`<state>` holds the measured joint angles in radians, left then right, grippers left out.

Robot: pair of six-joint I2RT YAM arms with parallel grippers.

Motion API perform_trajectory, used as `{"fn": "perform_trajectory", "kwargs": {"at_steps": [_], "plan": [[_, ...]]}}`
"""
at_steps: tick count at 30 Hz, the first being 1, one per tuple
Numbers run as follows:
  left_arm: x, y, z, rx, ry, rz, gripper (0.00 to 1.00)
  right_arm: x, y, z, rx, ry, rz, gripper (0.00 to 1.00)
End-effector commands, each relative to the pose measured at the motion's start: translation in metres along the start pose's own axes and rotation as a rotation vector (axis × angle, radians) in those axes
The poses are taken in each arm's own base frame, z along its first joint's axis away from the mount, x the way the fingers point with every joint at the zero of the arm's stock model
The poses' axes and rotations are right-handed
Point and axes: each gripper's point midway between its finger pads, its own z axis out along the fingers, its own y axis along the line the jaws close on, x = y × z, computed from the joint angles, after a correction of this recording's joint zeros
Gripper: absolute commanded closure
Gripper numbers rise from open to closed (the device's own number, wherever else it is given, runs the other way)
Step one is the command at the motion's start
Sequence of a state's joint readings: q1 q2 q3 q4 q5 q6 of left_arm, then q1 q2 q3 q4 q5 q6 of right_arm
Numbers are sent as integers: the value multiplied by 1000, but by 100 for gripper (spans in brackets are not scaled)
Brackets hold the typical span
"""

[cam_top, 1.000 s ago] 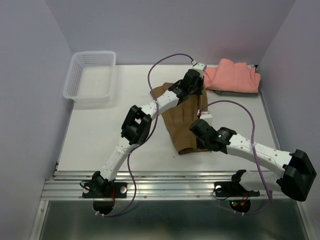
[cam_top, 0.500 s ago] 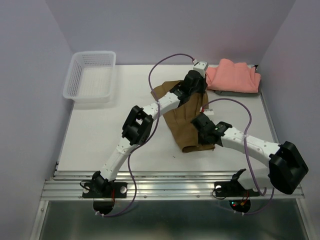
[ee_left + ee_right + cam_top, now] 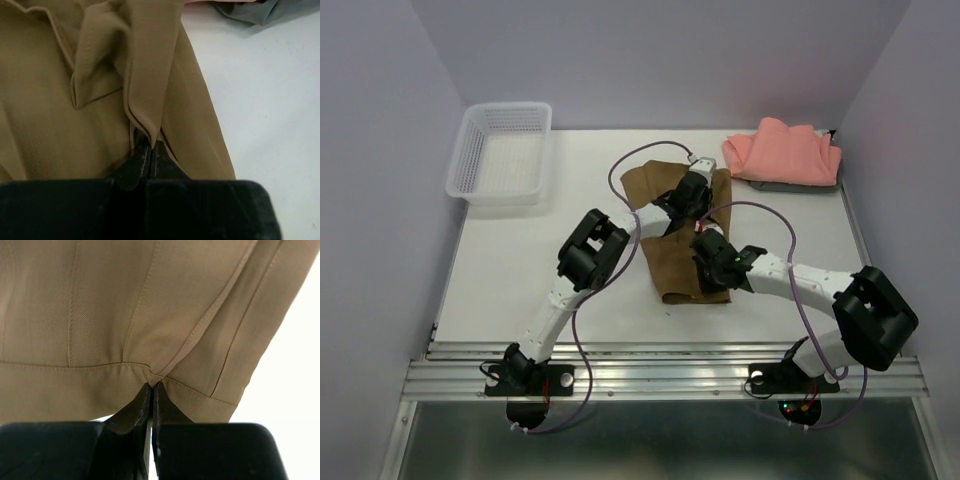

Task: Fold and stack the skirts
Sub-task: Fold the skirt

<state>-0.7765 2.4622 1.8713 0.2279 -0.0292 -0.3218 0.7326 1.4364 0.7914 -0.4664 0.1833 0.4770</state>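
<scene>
The cloth lies bunched. My left gripper should next go up, then come down onto the olive-brown skirt's edge point(image 3: 725, 183) point(image 3: 189, 47) nearest the salmon-pink one and release the fold there.
The olive-brown pleated skirt point(image 3: 680, 262) lies partly folded in the middle of the table. My left gripper point(image 3: 150, 145) is shut, pinching a raised fold of the skirt point(image 3: 145, 75) at its far part. My right gripper point(image 3: 153, 385) is shut on the skirt's stitched hem point(image 3: 125, 371) near its front right edge. In the top view the left gripper point(image 3: 686, 195) and right gripper point(image 3: 710, 252) sit close together over the cloth. A folded salmon-pink skirt point(image 3: 785, 153) rests on a grey skirt point(image 3: 790, 185) at the back right; the grey cloth point(image 3: 250, 10) shows in the left wrist view.
A white mesh basket point(image 3: 470, 160) stands at the back left. Purple cables loop above both arms. Lilac walls close in the table on three sides. The metal rail with the arm bases runs along the near edge.
Both grippers have moved toward the near left with the olive-brown skirt, drawing its right side over itself. The right arm has swung inward, its elbow now closer to the table's middle.
</scene>
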Motion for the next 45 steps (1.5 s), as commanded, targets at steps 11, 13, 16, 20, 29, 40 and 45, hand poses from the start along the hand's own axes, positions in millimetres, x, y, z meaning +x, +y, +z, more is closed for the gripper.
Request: {"fn": "perform_trajectory", "kwargs": {"at_steps": [11, 13, 16, 20, 29, 40, 45], "plan": [[-72, 44, -123, -220, -192, -42, 100, 4, 80, -42, -264, -69, -126, 99], [-76, 54, -133, -259, -208, -47, 100, 3, 79, -48, -271, -80, -116, 99], [-95, 54, -153, -264, -262, -67, 100, 2, 73, -57, -266, -98, -96, 99], [-131, 40, -165, -218, -336, -74, 100, -1, 64, -66, -235, -123, -54, 99], [-188, 1, -162, -81, -426, -26, 100, -10, 58, -90, -256, -192, 21, 99], [-212, -36, -156, 37, -473, 5, 100, -18, 43, -109, -231, -259, 134, 99], [-197, -58, -138, 106, -432, 62, 100, -12, 36, -104, -188, -237, 155, 99]]}}
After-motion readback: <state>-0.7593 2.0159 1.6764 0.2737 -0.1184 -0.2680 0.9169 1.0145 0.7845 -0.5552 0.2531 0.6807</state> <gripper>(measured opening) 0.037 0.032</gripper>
